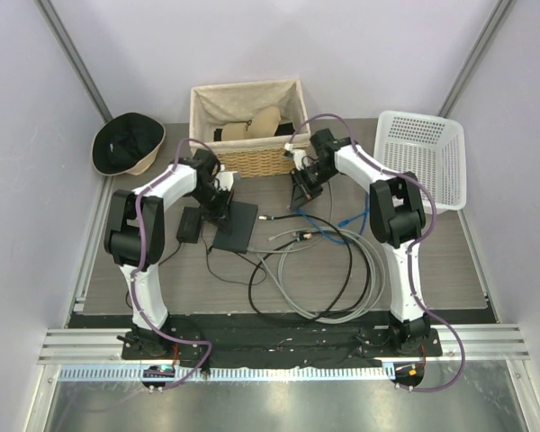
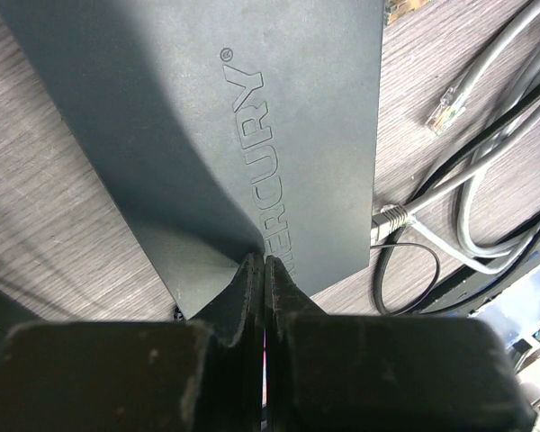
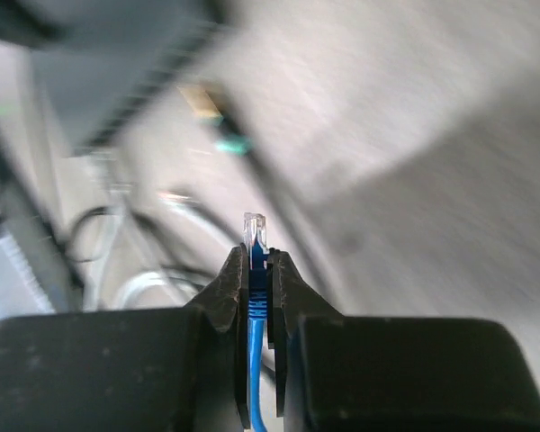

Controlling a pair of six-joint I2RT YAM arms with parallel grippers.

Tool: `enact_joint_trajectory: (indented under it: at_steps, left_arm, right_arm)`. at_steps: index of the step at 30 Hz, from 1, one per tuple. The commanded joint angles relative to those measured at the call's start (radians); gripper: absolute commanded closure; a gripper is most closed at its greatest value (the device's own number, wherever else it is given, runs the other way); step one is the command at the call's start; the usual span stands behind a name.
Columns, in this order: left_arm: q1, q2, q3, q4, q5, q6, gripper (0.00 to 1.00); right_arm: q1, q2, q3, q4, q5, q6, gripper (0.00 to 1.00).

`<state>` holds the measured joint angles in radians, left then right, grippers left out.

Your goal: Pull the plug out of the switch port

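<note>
The plug goes toward the right in the top view next, over bare tabletop, and my right gripper releases it, since its clear tip is outside the switch (image 1: 235, 227).
The switch (image 1: 235, 227) is a flat matte black box lying left of centre; in the left wrist view (image 2: 252, 126) it bears raised lettering. My left gripper (image 1: 219, 203) is shut, and its fingertips (image 2: 252, 265) rest on the box's top. A grey cable plug (image 2: 387, 219) sits in a port on the box's narrow edge. My right gripper (image 1: 303, 184) is shut on the blue cable's plug (image 3: 256, 230), whose clear tip sticks out past the fingers, apart from the box. The blue cable (image 1: 344, 222) trails to the right.
A small black power brick (image 1: 190, 225) lies left of the switch. Coiled grey and black cables (image 1: 333, 270) lie at centre right, and a loose grey plug (image 2: 443, 106) lies near them. A wicker basket (image 1: 248, 144), a white plastic basket (image 1: 420, 157) and a round, dark-lined basket (image 1: 129, 142) stand at the back.
</note>
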<state>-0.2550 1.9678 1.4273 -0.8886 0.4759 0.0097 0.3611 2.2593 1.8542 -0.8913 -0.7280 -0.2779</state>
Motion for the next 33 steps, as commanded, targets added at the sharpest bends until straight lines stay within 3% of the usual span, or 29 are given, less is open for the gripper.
enact_joint_trajectory:
  at_steps: [1,6,10,13,14,17,20,27,33]
  left_arm:
    - [-0.004,-0.021,0.025,-0.009,-0.005,0.03,1.0]
    - [-0.004,-0.023,0.015,-0.001,-0.002,0.016,1.0]
    - [-0.009,-0.018,0.009,0.0,0.01,0.013,1.0]
    - [-0.012,-0.018,0.009,0.0,0.01,0.012,1.0]
    - [-0.013,-0.02,0.007,-0.001,0.007,0.013,1.0]
    - [-0.015,-0.037,-0.002,0.002,0.003,0.013,1.0]
    - [-0.013,-0.043,-0.014,0.005,0.006,0.015,1.0]
    - [-0.015,-0.04,-0.007,-0.007,0.0,0.024,1.0]
    - [-0.015,-0.079,-0.019,-0.021,0.016,0.027,1.0]
  right_arm:
    - [-0.06,-0.101,0.002,0.025,0.246,0.009,0.99]
    - [-0.08,-0.058,0.1,0.031,0.286,-0.03,0.98]
    - [-0.083,0.046,0.296,-0.009,0.271,-0.041,0.96]
    - [-0.082,0.112,0.41,-0.028,0.271,0.003,0.7]
    - [-0.082,0.102,0.405,-0.011,0.277,0.034,0.56]
    - [-0.073,0.028,0.352,0.026,0.218,0.045,0.46]
    - [-0.057,-0.065,0.252,0.02,0.164,0.049,0.43]
    - [-0.034,-0.234,-0.106,0.025,0.102,0.063,0.41]
    - [-0.025,-0.345,-0.243,0.029,0.072,0.037,0.42]
